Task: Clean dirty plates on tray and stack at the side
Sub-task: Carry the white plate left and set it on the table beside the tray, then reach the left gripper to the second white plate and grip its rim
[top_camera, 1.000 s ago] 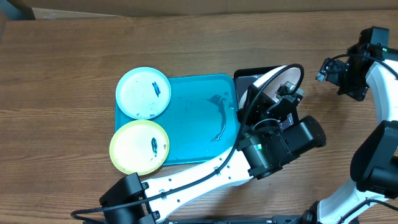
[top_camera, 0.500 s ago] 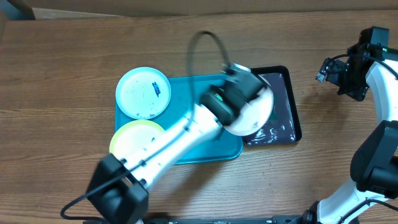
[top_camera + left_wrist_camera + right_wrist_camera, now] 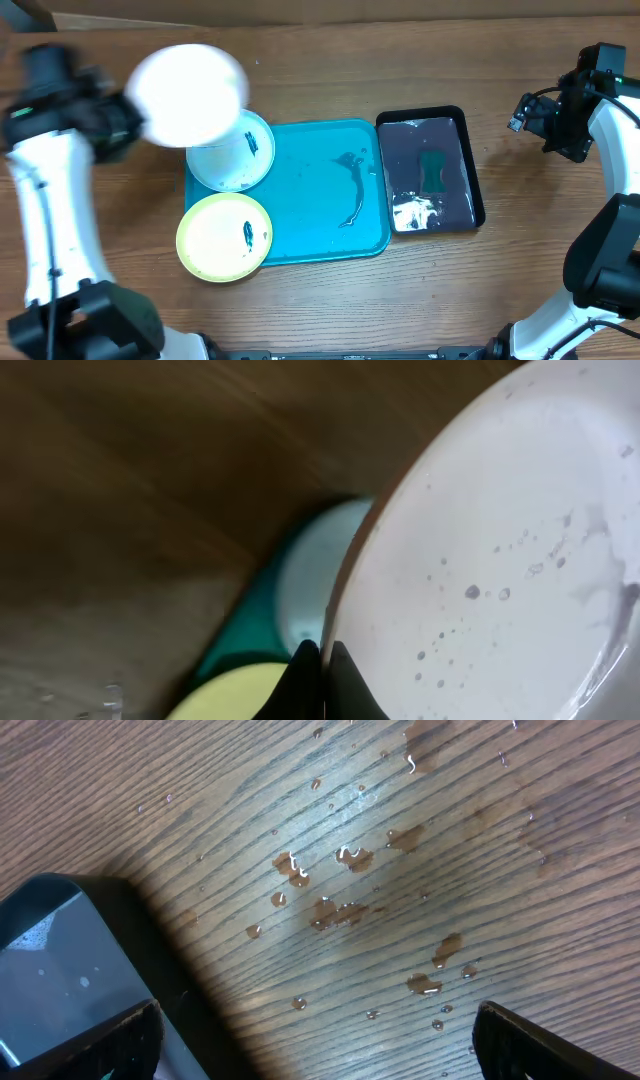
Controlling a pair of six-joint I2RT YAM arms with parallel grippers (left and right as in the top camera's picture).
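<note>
The left gripper should next move down, back and to the left in the overhead view, then put the white plate down on the empty wood [image 3: 136, 99] [image 3: 225, 410] beside the turquoise tray.
My left gripper [image 3: 322, 660] is shut on the rim of the white plate [image 3: 187, 93], held in the air above the table's left side; the plate fills the right part of the left wrist view [image 3: 500, 550], wet with droplets. The pale blue plate [image 3: 240, 160] with dark specks lies on the turquoise tray's [image 3: 320, 230] back left corner, partly under the white plate. The yellow plate [image 3: 224, 237] with a dark smear lies on the tray's front left corner. My right gripper [image 3: 315, 1030] is open and empty over wet wood at the far right.
A black tray [image 3: 432, 170] holding water and a green sponge [image 3: 433, 167] stands right of the turquoise tray. A dolphin-shaped mark is on the turquoise tray's right part. Water drops [image 3: 340, 880] lie on the wood under the right gripper.
My left arm has swung the white plate from over the black tray across to the far left of the table. The right arm has not moved.
</note>
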